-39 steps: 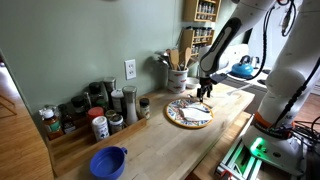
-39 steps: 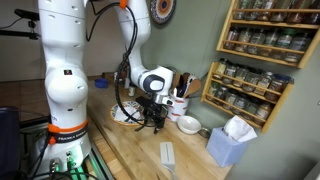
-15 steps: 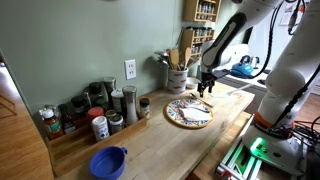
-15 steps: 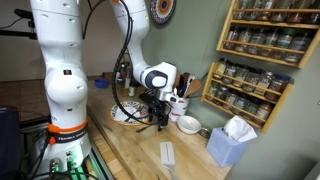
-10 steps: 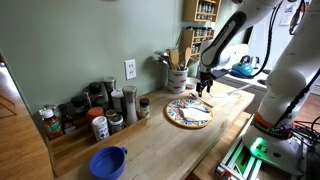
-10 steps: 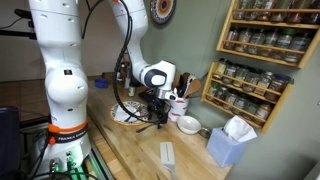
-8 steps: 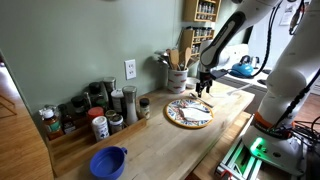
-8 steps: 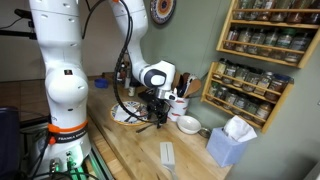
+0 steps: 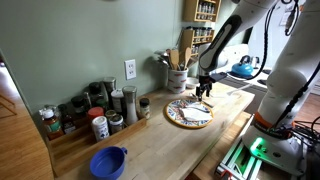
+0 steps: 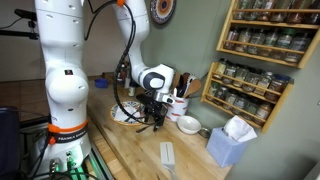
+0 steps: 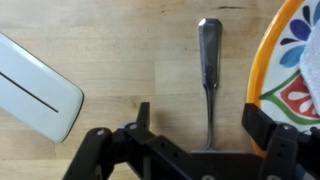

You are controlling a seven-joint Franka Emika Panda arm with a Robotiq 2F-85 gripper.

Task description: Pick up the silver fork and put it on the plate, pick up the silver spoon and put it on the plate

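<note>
The silver spoon's slim neck [image 11: 210, 113] lies nearer the finger by the plate's rim, so my gripper shifts slightly toward the plate next, then closes.
In the wrist view a slim silver utensil [image 11: 208, 70] lies on the wooden table, its handle pointing away. Its head is hidden under my gripper, so I cannot tell fork from spoon. My gripper [image 11: 203, 115] is open, with one jaw on each side of the handle. The plate's [image 11: 264, 55] orange and blue rim shows at the right edge, next to the right jaw. In both exterior views the gripper [image 9: 204, 92] [image 10: 153, 118] hangs low beside the plate [image 9: 175, 120] [image 10: 120, 116]. Something pale and silvery [image 9: 192, 112] lies on the plate.
A white flat object [image 11: 35, 85] lies left of the gripper. A crock of wooden utensils [image 9: 177, 76] stands behind the plate. Spice jars [image 9: 100, 110] line the wall. A blue bowl [image 9: 108, 162] sits near the front. A white bowl [image 10: 187, 124] and a blue box [image 10: 232, 142] stand nearby.
The gripper has risen a little from the table beside the plate. Nothing else has moved.
</note>
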